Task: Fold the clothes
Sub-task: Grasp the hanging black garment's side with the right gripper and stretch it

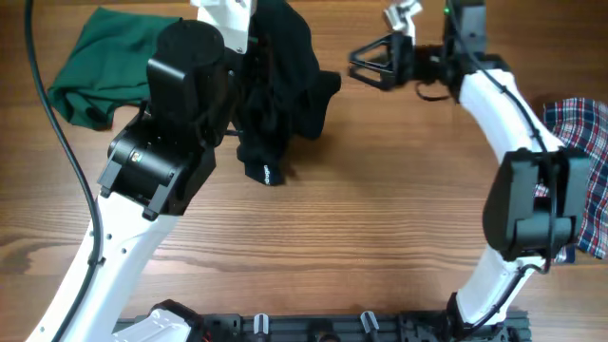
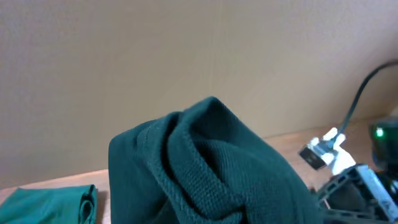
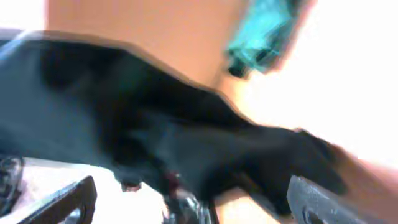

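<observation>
The black top's jutting side fold (image 1: 324,84) (image 3: 208,155) hangs left of my right gripper in the overhead view, so my gripper will next move across onto it and close there.
The black top (image 1: 280,90) hangs bunched above the table at the back centre, with a small white logo near its lower tip. My left gripper (image 1: 258,30) is buried in its upper folds and is shut on it; the fingers are hidden. In the left wrist view the top's knit fabric (image 2: 211,174) fills the lower frame right at the jaws. My right gripper (image 1: 366,59) stands open just right of the top, not touching it. In the blurred right wrist view the gripper (image 3: 193,191) is wide open with the black top (image 3: 180,137) ahead of it.
A dark green garment (image 1: 104,57) lies crumpled at the back left, its folded edge (image 2: 50,205) also low in the left wrist view. A red-white-blue plaid garment (image 1: 587,152) lies at the right edge, partly under the right arm. Bare wooden table (image 1: 361,218) spans the middle and front.
</observation>
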`<state>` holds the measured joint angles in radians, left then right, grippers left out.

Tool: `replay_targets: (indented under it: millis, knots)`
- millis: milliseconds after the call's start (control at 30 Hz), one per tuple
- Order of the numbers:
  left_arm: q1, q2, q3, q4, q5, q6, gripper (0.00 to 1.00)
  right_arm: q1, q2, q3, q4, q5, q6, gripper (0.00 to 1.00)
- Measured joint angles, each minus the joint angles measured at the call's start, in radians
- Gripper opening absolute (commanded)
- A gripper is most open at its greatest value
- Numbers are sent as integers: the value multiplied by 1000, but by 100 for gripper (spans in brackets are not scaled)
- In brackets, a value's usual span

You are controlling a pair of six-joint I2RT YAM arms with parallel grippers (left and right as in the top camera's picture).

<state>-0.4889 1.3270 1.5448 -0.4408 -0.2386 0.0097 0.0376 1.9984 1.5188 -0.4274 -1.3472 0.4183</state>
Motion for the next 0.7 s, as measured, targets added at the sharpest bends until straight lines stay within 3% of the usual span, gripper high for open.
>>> replay_targets:
  millis: [67, 167, 400, 700]
  knots:
    - [0, 0, 0, 0, 0, 0, 4, 1, 0, -7, -175, 113, -80, 99]
    - [0, 0, 0, 0, 0, 0, 4, 35, 0, -11, -259, 205, -171, 99]
    - [0, 0, 0, 0, 0, 0, 4, 89, -3, -11, -181, 195, -228, 100]
    - [0, 0, 0, 0, 0, 0, 4, 93, -7, -11, -41, 13, -210, 99]
